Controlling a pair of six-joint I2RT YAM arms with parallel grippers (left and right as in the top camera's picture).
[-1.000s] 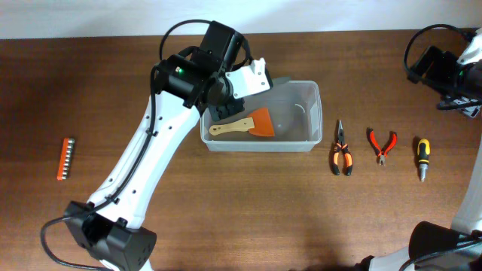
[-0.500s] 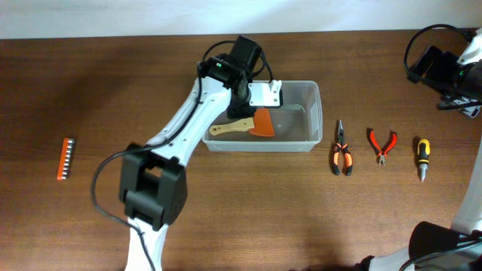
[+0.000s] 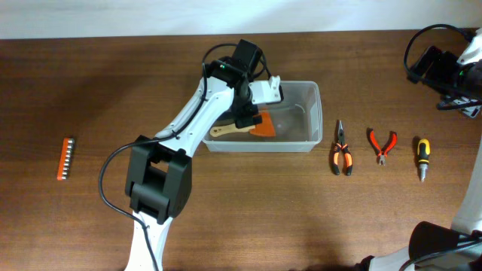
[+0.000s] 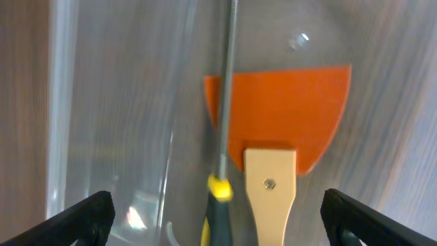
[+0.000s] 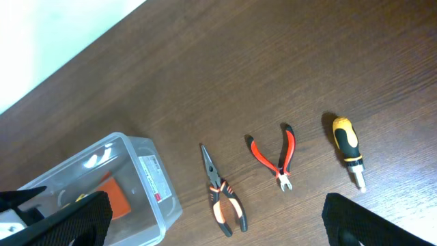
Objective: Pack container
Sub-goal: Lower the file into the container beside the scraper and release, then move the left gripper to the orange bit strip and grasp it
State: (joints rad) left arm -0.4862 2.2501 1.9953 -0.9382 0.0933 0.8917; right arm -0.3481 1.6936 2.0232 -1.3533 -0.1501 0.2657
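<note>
My left gripper rises from the tub next and crosses to the left in the overhead view, then lowers to the orange bit holder [image 3: 65, 159], which is still unpacked.
The container [image 3: 313, 113] is a clear plastic tub in the middle of the table, also visible in the right wrist view [image 5: 147, 179]. An orange scraper with a wooden handle [image 3: 263, 125] lies inside it. My left gripper [image 3: 249, 114] hangs over the tub's left half, open. In the left wrist view a flat file with a yellow and black handle [image 4: 227, 89] lies free between the wide jaws of the left gripper [image 4: 218, 220], beside the scraper [image 4: 280, 116]. My right gripper [image 5: 218, 220] is open and empty, high over the table's far right.
To the right of the tub lie long-nose pliers [image 3: 341, 150], red cutters [image 3: 382, 144] and a stubby yellow and black screwdriver [image 3: 423, 156]. An orange bit holder [image 3: 65, 158] lies far left. The left arm spans from the front edge to the tub.
My left gripper reached further over the tub, then opened and let go of the file, which lies inside. The right arm stayed still.
</note>
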